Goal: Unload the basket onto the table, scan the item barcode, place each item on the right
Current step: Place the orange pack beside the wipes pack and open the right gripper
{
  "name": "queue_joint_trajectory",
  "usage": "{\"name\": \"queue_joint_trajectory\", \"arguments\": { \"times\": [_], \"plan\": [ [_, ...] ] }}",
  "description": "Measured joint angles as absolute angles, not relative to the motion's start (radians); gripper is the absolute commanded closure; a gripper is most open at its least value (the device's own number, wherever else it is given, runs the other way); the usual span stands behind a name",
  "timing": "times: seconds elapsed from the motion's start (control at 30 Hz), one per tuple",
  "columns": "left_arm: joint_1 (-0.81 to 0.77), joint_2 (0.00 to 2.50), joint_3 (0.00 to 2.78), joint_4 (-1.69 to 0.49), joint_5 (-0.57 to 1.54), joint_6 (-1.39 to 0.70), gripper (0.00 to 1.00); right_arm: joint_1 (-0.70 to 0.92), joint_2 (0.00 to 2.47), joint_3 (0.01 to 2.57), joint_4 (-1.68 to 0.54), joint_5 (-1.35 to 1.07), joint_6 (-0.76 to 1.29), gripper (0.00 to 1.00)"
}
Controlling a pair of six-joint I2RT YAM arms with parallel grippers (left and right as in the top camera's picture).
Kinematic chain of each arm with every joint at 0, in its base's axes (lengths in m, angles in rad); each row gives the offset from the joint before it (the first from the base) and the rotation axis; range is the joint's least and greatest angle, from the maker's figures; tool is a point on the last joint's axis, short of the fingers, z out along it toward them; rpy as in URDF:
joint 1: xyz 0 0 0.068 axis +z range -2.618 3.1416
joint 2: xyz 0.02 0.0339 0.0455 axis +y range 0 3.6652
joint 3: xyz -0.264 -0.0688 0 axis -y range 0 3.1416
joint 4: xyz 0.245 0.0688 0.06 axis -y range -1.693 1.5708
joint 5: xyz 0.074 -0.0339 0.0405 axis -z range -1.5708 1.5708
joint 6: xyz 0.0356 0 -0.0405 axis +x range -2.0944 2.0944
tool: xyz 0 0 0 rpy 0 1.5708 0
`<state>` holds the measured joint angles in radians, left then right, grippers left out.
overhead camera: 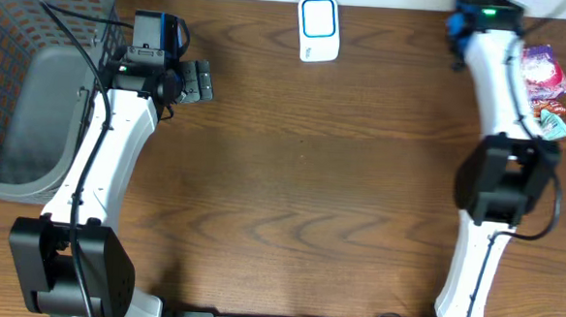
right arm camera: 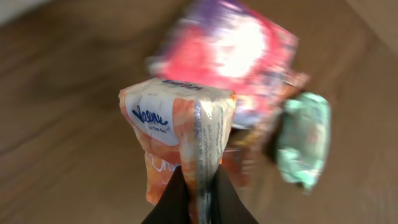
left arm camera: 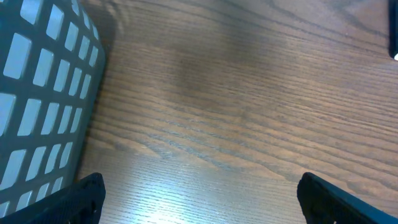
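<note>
The right gripper swings over to the right in the overhead view next, lowers onto the pink and teal packets gathered there and releases the seam.
In the right wrist view my right gripper [right arm camera: 200, 177] is shut on the seam of an orange Kleenex tissue pack [right arm camera: 165, 127], which stands up between the dark fingers. No barcode can be made out on it. The view is blurred. Behind the pack lie a pink and purple packet [right arm camera: 230, 50] and a teal packet [right arm camera: 305, 137]. A white scanner with a blue outline [overhead camera: 319, 29] lies at the table's far middle. My left gripper [overhead camera: 195, 79] is open over bare wood beside the basket, its fingers [left arm camera: 87, 196] wide apart.
A grey mesh basket [overhead camera: 37, 29] fills the far left corner, and its wall [left arm camera: 43, 93] stands close to the left fingers. The pink packet [overhead camera: 543, 70] and teal packet [overhead camera: 555, 122] lie at the far right edge, beside the right arm [overhead camera: 496, 82].
</note>
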<state>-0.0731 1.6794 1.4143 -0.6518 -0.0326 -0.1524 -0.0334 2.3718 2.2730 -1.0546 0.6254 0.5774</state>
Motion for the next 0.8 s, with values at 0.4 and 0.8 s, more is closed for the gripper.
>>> {"name": "queue_joint_trajectory", "arguments": {
  "times": [0.4,0.8],
  "plan": [
    [-0.073,1.679,1.414,-0.651,-0.033,-0.152,0.02,-0.320,2.372,2.274,-1.212,0.471,0.736,0.91],
    [-0.073,1.679,1.414,-0.651,-0.033,-0.152,0.02,-0.387,2.372,2.162,-1.073,0.317,0.763,0.59]
  ]
}}
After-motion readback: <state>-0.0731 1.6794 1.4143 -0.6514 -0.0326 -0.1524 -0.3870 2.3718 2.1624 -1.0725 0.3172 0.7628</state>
